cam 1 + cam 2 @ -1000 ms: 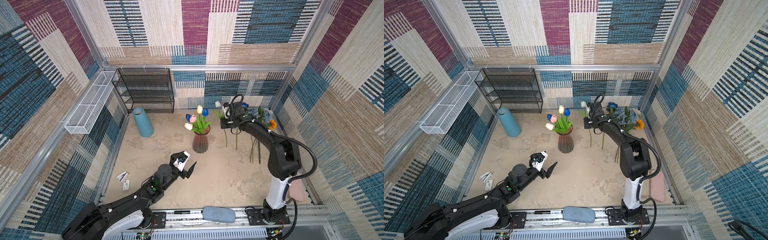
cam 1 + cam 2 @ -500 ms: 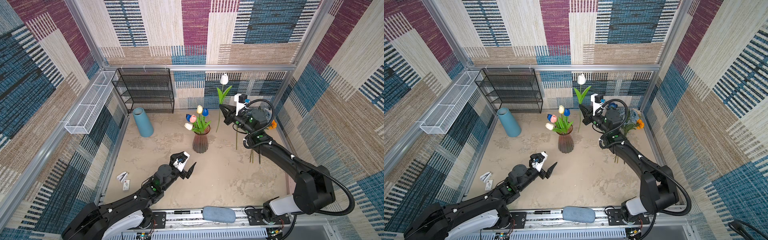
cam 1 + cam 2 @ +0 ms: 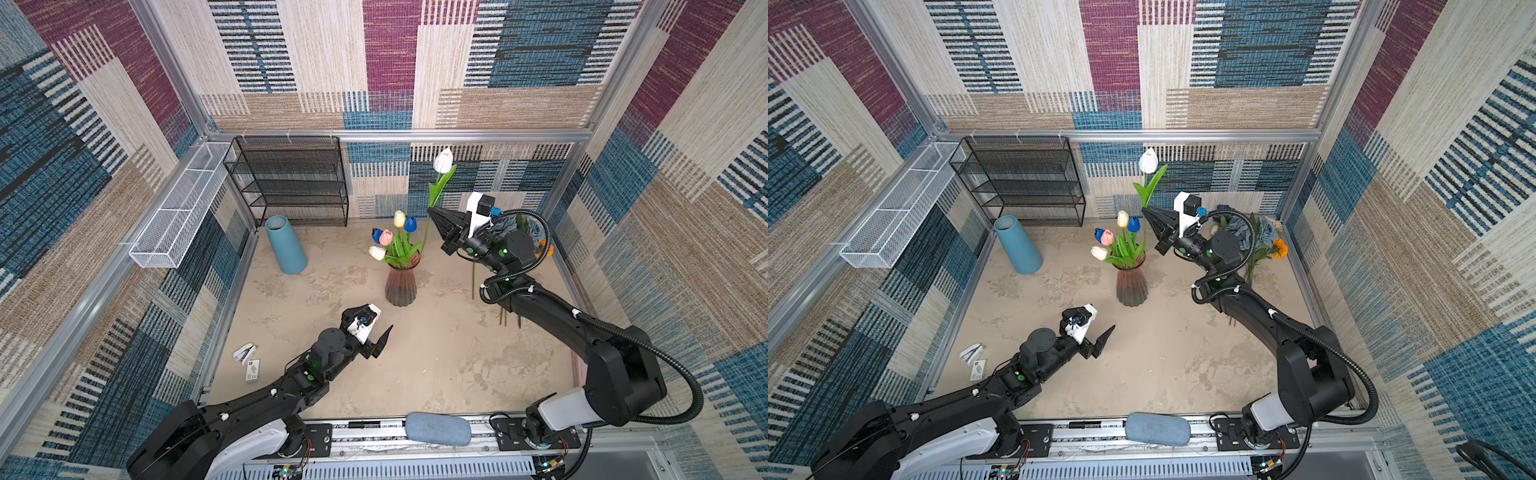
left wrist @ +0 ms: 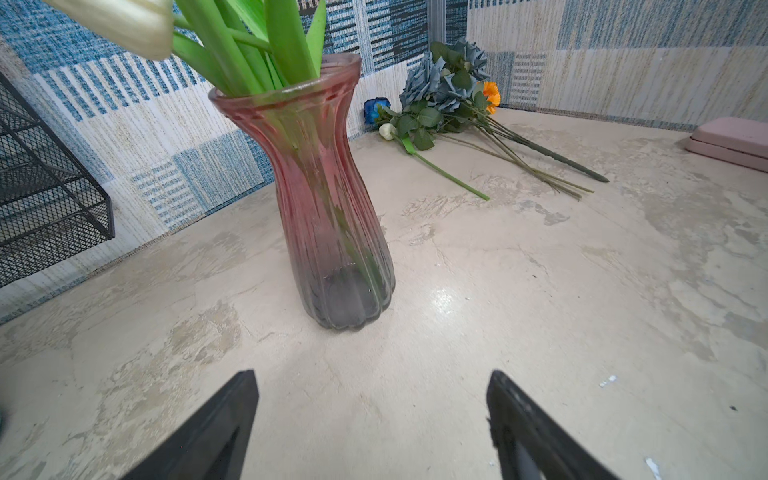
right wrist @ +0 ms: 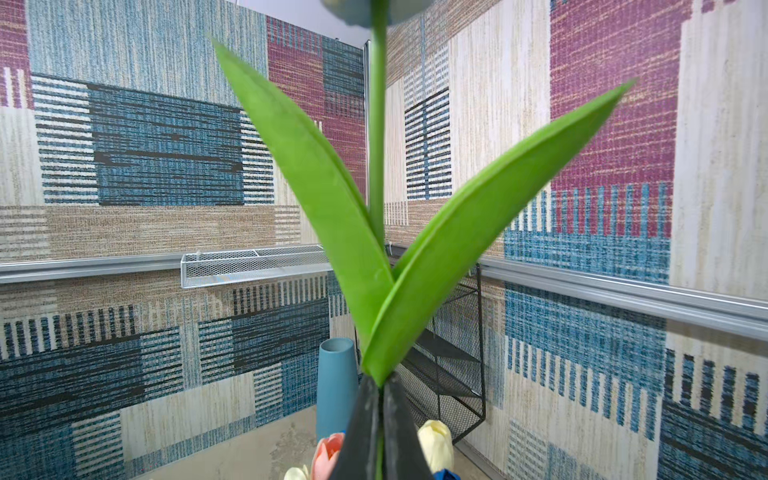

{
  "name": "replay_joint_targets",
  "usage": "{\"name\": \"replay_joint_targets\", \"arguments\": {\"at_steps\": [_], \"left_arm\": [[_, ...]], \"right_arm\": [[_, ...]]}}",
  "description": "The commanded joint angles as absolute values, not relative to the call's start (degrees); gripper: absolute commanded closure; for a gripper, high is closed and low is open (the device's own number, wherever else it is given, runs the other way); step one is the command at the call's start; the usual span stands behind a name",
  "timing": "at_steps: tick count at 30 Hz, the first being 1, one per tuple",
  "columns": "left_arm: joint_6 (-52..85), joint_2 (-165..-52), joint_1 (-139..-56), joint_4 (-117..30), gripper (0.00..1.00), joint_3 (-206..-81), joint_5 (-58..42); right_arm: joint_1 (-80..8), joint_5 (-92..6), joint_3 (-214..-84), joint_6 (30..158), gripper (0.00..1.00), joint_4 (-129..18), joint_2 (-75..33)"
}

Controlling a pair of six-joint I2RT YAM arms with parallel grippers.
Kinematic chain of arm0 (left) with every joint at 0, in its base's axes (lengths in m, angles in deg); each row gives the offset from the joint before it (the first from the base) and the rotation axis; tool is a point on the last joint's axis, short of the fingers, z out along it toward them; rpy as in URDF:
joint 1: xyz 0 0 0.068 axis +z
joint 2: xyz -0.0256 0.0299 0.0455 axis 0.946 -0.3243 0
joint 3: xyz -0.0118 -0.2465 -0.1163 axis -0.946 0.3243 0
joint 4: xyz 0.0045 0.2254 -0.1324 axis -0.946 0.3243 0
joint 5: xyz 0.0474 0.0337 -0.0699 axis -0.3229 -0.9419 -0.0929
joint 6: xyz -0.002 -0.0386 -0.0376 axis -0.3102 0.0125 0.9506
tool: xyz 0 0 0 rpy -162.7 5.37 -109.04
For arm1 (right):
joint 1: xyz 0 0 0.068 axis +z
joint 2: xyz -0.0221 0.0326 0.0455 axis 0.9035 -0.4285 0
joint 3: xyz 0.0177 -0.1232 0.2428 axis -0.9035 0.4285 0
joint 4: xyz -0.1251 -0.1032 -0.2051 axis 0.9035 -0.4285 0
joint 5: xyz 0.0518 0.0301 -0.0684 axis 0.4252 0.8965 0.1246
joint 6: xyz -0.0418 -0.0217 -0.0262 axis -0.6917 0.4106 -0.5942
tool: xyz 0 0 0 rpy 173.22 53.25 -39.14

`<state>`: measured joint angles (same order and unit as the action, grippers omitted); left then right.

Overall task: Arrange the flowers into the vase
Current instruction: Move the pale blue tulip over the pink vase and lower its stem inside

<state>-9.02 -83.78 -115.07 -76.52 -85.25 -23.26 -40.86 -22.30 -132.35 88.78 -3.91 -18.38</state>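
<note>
The ribbed vase's opening lies below the right gripper, toward the blue vase, so the robot needs to move that gripper over the opening and lower it to release the white tulip's stem.
A ribbed pink-to-grey glass vase (image 3: pixel 400 284) (image 3: pixel 1131 284) (image 4: pixel 328 199) stands mid-table and holds several tulips (image 3: pixel 392 239). My right gripper (image 3: pixel 432 212) (image 3: pixel 1145 212) (image 5: pixel 380 386) is shut on the green stem of a white tulip (image 3: pixel 443 161) (image 3: pixel 1148 161), held upright just right of the vase's mouth. Its lower stem hangs close to the rim. More flowers lie at the back right: a dusty-blue rose bunch (image 4: pixel 449 91) (image 3: pixel 1264 237), an orange bloom (image 4: pixel 492 93) and a deep-blue rose (image 4: pixel 376 110). My left gripper (image 3: pixel 374 328) (image 3: pixel 1098 328) (image 4: pixel 372 374) hovers open and empty in front of the vase.
A blue cylinder vase (image 3: pixel 286 245) stands at the back left beside a black mesh shelf (image 3: pixel 291 183). A white wire basket (image 3: pixel 178 208) hangs on the left wall. A pink case (image 4: pixel 731 141) lies at the right edge. Small white items (image 3: pixel 247 359) lie front left.
My right gripper lifted the white tulip off the table at the back right and raised it upright beside the vase. The left arm has not moved.
</note>
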Motion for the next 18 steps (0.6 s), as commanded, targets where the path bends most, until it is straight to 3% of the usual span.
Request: {"name": "replay_joint_targets", "arguments": {"at_steps": [1, 18], "left_arm": [[-11.12, -83.97, -115.07, -78.69, 0.11, -85.62, -23.45], [-11.03, -82.49, -115.03, -77.95, 0.11, -85.12, -23.45]], "right_arm": [[-40.31, -22.36, -133.50, 87.88, 1.00, -1.44, -19.64], [-38.61, -25.44, -131.50, 80.62, 1.00, 0.45, -25.54]]}}
